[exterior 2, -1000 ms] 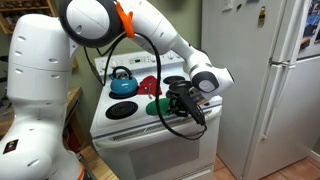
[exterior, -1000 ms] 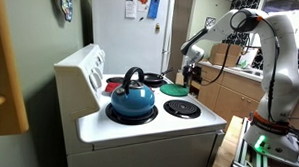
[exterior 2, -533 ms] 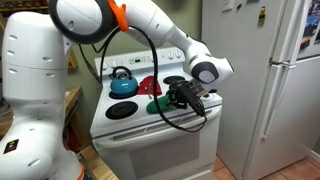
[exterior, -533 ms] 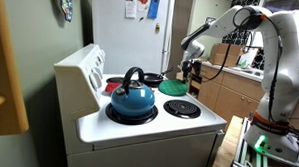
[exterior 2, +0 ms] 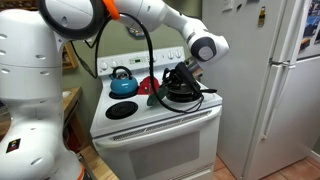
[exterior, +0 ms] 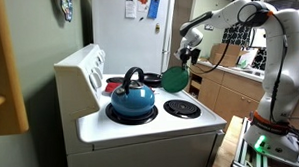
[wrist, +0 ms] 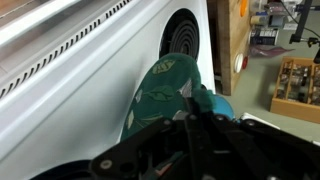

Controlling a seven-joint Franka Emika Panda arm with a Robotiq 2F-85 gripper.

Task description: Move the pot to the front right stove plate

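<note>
The robot needs to carry the tilted green pot holder outward, lower it onto the black pan (exterior 2: 187, 97) and let go of it, because the pan is outward of the robot's gripper and below it.
The green pot (exterior: 173, 79) holder hangs in the air above the white stove (exterior: 141, 129), tilted on its edge, past the blue kettle (exterior: 131, 96). My gripper (exterior: 186, 60) is shut on the pot holder's upper edge. In the wrist view the pot (wrist: 165, 82) holder fills the middle, with my dark fingers (wrist: 193, 112) clamped on its edge above the stove top. In an exterior view my gripper (exterior 2: 183, 78) hangs over the right side of the stove, and the pot holder is mostly hidden behind it.
The kettle (exterior 2: 122, 80) sits on a back burner. A bare burner (exterior: 181, 108) lies beside it, and another bare burner (exterior 2: 121, 110) lies at the stove front. A red object (exterior 2: 148, 85) is at the back. A fridge (exterior 2: 265, 80) stands beside the stove, with cabinets (exterior: 225, 91) nearby.
My gripper has risen with the pot holder. The pot holder has left the stove top and swung from lying flat to hanging on edge.
</note>
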